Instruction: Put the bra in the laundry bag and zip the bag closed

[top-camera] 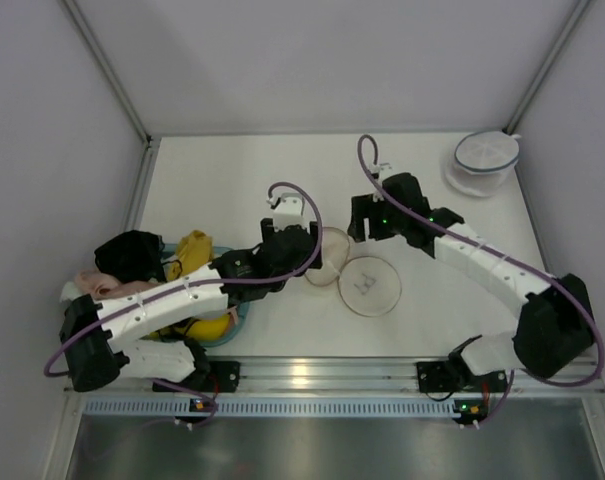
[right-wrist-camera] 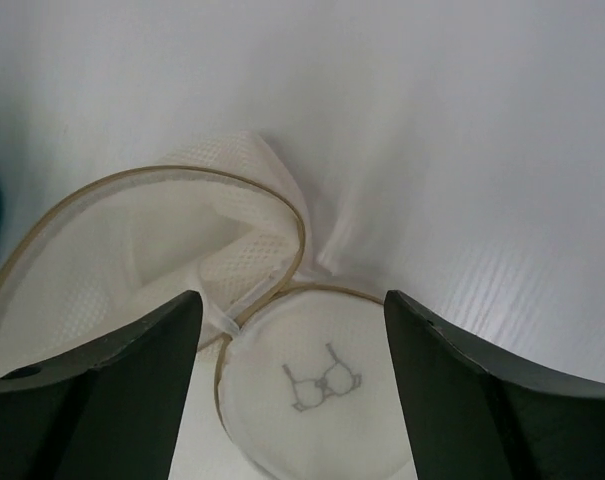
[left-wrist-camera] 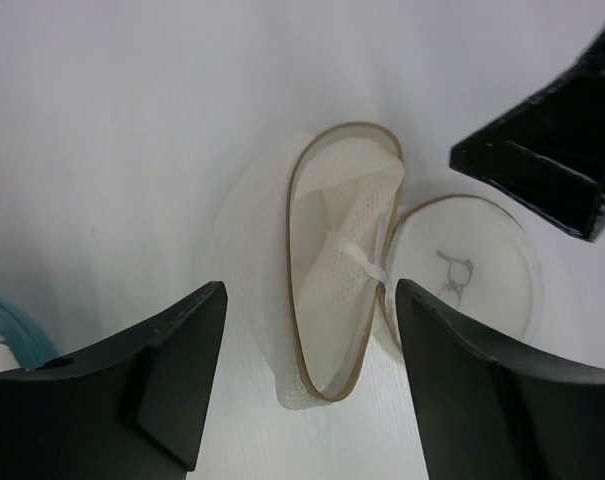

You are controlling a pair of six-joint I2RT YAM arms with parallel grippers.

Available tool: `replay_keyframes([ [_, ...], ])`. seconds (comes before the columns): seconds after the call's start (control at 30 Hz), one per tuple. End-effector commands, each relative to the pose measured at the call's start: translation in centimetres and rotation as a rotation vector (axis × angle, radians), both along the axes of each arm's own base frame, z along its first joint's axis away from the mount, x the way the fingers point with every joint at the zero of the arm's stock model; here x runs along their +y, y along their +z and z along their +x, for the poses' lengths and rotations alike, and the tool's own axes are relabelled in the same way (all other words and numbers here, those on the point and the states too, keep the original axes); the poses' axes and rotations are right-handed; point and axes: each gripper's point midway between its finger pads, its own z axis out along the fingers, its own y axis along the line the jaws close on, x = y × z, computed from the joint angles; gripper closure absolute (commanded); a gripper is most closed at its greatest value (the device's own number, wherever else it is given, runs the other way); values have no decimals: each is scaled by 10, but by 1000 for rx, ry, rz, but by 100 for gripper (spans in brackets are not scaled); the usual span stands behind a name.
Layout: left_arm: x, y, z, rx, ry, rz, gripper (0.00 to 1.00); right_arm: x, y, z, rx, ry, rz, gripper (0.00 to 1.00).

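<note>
My right gripper should move back and then down onto the lid's edge opposite the mesh body next, because the lid's loose edge is below and back from my right gripper.
The laundry bag lies open in the middle of the table, its tan-rimmed lid (top-camera: 370, 287) flat with a small bra mark on it and its mesh body (top-camera: 329, 268) beside it on the left. My left gripper (top-camera: 300, 250) is open and empty above the body (left-wrist-camera: 332, 290); the lid (left-wrist-camera: 467, 275) lies to its right. My right gripper (top-camera: 367, 225) is open and empty, just behind the lid (right-wrist-camera: 322, 385) and the body (right-wrist-camera: 132, 250). The mustard-yellow bra (top-camera: 193, 250) lies in the teal basket (top-camera: 237, 318) at the left, partly hidden under my left arm.
A peach garment (top-camera: 97, 282) and a black garment (top-camera: 130, 255) lie with the bra at the left. A round bag with a blue rim (top-camera: 487, 160) stands at the far right corner. Grey walls close in the table.
</note>
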Motion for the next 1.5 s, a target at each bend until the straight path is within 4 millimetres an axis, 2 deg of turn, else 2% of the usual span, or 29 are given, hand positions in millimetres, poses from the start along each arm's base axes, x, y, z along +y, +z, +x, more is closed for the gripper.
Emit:
replay_keyframes([
  [0.0,17,38,21,-79,64,76,24,-35,26,-16,5,-163,71,26],
  [0.03,15,41,24,-70,44,76,23,-46,21,-18,12,-214,67,25],
  [0.07,10,52,28,-72,17,60,22,-61,2,-31,73,-285,63,25],
  [0.13,16,47,48,-41,-14,95,23,-78,-2,-46,90,-366,72,28],
  [0.17,4,49,50,-10,-98,62,23,-88,-22,-63,155,-418,57,28],
  [0.2,13,38,63,12,-104,113,24,-94,-21,-72,149,-449,71,29],
  [0.23,12,32,66,27,-132,137,24,-101,-39,-86,197,-494,70,29],
  [0.27,3,25,67,45,-194,173,24,-110,-42,-96,198,-527,70,29],
  [0.33,-3,11,65,89,-244,206,24,-117,-52,-108,222,-589,91,29],
  [0.37,-7,3,66,108,-261,219,24,-123,-65,-118,242,-612,81,30],
  [0.4,-14,-1,62,127,-295,204,25,-122,-62,-119,224,-619,121,31],
  [0.43,-16,-5,61,141,-308,202,25,-123,-73,-125,241,-635,136,31],
  [0.5,-21,-14,60,166,-322,199,26,-118,-75,-120,216,-638,191,34],
  [0.57,-21,-21,62,177,-319,216,28,-115,-87,-122,241,-634,190,35],
  [0.73,-17,-33,58,204,-321,235,32,-100,-88,-99,220,-583,201,37],
  [0.8,-16,-38,56,218,-311,230,35,-100,-99,-96,245,-583,152,40],
  [0.9,-13,-48,54,242,-301,241,50,-99,-111,-89,260,-573,108,50],
  [0.93,-10,-50,54,245,-285,245,55,-98,-112,-86,258,-568,100,57],
  [0.97,-9,-51,54,247,-275,247,68,-97,-113,-83,256,-567,96,73],
  [1.0,-7,-52,54,248,-258,247,75,-97,-113,-81,251,-559,88,81],
  [1.07,-5,-50,53,248,-228,233,91,-99,-108,-75,231,-566,69,100],
  [1.1,-5,-49,54,246,-219,222,100,-101,-104,-73,217,-555,51,100],
  [1.17,-7,-43,49,252,-215,179,100,-107,-87,-64,171,-565,14,100],
  [1.3,-8,-14,43,185,-165,126,100,-121,-32,-30,4,-567,-19,100],
  [1.33,-14,-3,34,162,-171,96,100,-123,-8,-16,-43,-574,30,100],
  [1.37,-15,2,30,154,-166,80,100,-125,5,-9,-67,-572,53,100],
  [1.4,-15,5,26,154,-161,61,100,-127,16,-2,-93,-556,60,100],
  [1.43,-12,6,21,165,-135,31,100,-131,39,9,-135,-565,88,100],
  [1.47,-9,5,20,169,-120,21,100,-132,49,13,-150,-558,93,100],
])
